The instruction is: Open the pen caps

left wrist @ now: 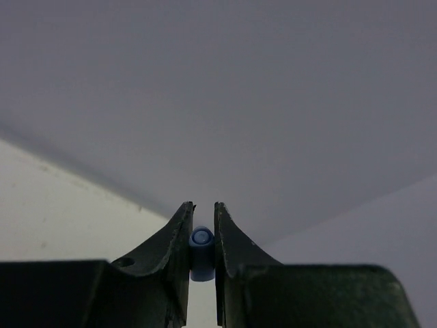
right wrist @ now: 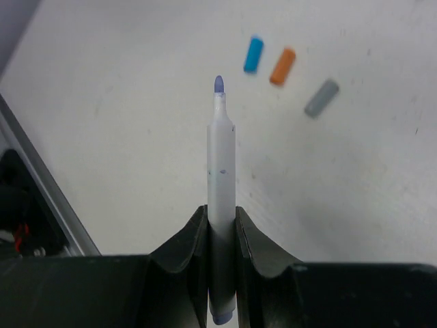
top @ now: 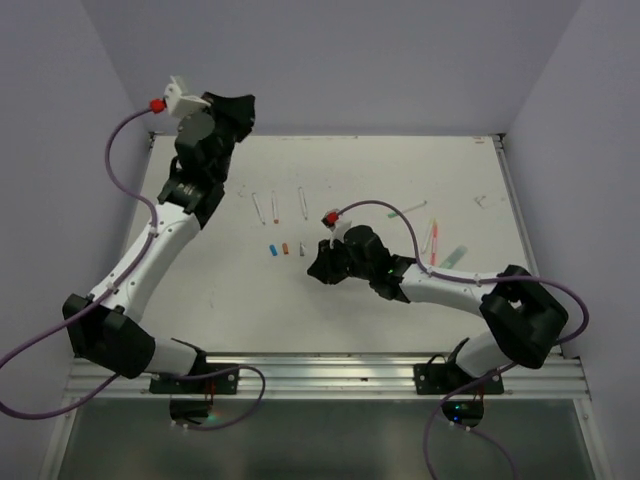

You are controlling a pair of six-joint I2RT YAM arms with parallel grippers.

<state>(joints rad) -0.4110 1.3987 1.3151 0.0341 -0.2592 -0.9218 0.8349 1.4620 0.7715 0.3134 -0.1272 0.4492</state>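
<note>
Next, my left gripper moves back and down to the gap between the orange (top: pixel 285 246) and grey caps to let go of its cap, since loose caps line up there.
My left gripper (left wrist: pixel 203 206) is raised near the back wall (top: pixel 238 108) and is shut on a small bluish-purple pen cap (left wrist: pixel 201 247). Its rounded end shows between the fingers. My right gripper (right wrist: pixel 222 209) hangs low over the middle of the table (top: pixel 318 266), shut on a white pen barrel (right wrist: pixel 222 160) whose bare purple tip (right wrist: pixel 218 84) points away. Three loose pen caps lie in a row on the table: blue (right wrist: pixel 253 54) (top: pixel 272 247), orange (right wrist: pixel 282 65) (top: pixel 285 246) and grey (right wrist: pixel 321 98) (top: pixel 301 248).
Three uncapped white barrels (top: pixel 276 205) lie behind the loose caps. Several capped pens lie at the right, among them a pink-and-yellow one (top: pixel 432 241) and a green one (top: pixel 456 255). The white table (top: pixel 400 170) ends at a metal rail (top: pixel 330 375) in front, with walls close on three sides.
</note>
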